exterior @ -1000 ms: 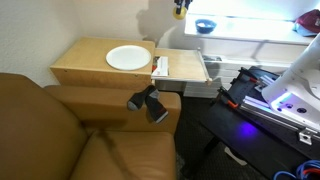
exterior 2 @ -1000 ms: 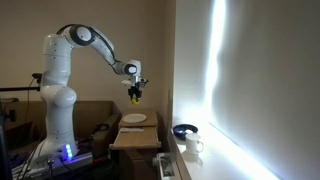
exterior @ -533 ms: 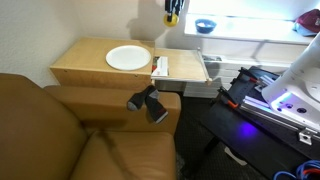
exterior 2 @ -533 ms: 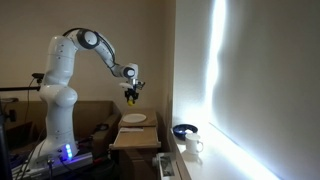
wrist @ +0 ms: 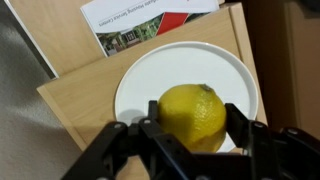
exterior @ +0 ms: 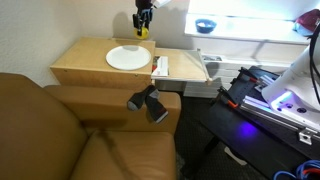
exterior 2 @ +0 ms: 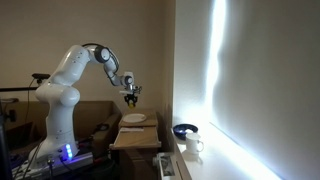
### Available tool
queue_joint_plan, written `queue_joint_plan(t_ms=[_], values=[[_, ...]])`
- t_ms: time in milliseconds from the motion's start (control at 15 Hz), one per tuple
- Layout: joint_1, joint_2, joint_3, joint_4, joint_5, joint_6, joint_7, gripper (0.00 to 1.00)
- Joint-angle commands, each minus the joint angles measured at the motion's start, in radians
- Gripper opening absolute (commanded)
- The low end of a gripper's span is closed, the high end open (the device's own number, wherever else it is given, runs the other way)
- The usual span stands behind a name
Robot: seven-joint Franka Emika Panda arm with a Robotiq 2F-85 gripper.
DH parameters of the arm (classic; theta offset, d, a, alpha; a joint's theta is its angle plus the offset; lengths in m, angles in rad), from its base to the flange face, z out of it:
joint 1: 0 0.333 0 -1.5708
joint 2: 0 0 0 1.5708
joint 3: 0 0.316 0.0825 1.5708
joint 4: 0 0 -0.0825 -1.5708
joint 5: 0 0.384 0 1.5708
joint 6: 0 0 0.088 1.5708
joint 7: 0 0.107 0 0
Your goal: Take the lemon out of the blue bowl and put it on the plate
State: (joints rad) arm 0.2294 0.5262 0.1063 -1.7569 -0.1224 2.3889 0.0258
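My gripper should move the lemon [exterior: 144,31] down toward the white plate next and let it go on the plate, because the empty plate is below my gripper.
My gripper [wrist: 193,122] is shut on the yellow lemon [wrist: 192,117], one finger on each side of it. It hangs above the white plate [wrist: 150,70], which lies on the wooden table. In both exterior views the gripper [exterior: 144,28] [exterior 2: 131,99] is up over the plate [exterior: 127,58] [exterior 2: 134,118] with the lemon [exterior: 144,31] between its fingers. The blue bowl [exterior: 205,25] [exterior 2: 184,130] stands on the bright ledge by the window, well away from the gripper.
A printed leaflet [wrist: 150,20] lies on the wooden table [exterior: 85,65] next to the plate. A brown sofa [exterior: 70,135] is in front of the table. A white mug [exterior 2: 192,146] stands by the bowl. The robot base [exterior 2: 55,125] stands to the right of the table.
My gripper has carried the lemon from near the window ledge across to above the plate and has come lower.
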Motion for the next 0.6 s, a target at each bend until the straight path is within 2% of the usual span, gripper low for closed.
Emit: queue_joint_plan(t_ms=[0, 200, 267, 533], values=[[0.001, 0.021, -0.002, 0.022, -0.001, 0.003, 0.003, 0.67], [0.0, 0.035, -0.007, 0.044, -0.002, 0.003, 0.003, 0.67], [0.0, 0.035, -0.007, 0.046, -0.002, 0.003, 0.003, 0.42], [0.01, 0.064, -0.004, 0.069, -0.009, 0.008, -0.001, 0.42]])
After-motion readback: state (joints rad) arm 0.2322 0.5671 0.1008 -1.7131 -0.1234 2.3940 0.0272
